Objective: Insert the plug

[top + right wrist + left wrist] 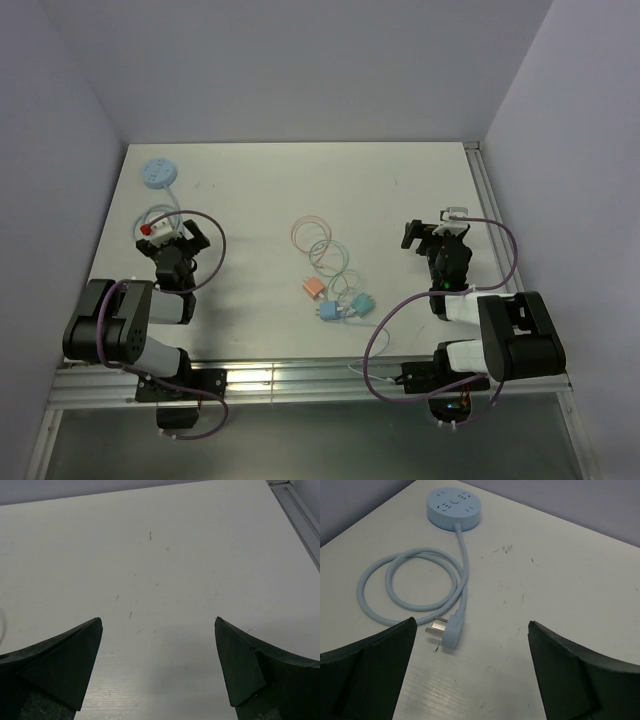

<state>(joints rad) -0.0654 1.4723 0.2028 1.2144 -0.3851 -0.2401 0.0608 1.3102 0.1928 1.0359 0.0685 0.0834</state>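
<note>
My right gripper needs to swing left in the top view next, turning and coming down onto the orange plug (314, 287), because its open fingers are above bare table.
A round light-blue socket hub (158, 172) lies at the far left of the table, and it also shows in the left wrist view (454, 505). Its blue cable (410, 580) coils toward me and ends in a blue plug (446, 630) with bare metal prongs, lying flat. My left gripper (170, 236) is open and empty, low over the table (300, 180), with the plug just ahead near its left finger (375, 665). My right gripper (438, 232) is open and empty over the bare table (160, 570) at the right.
Small plugs on thin looped wires lie mid-table: an orange one (313, 287) and two light-blue ones (328, 311) (362, 301). A metal rail (485, 190) runs along the table's right edge, also seen in the right wrist view (295, 510). Walls enclose the back and sides.
</note>
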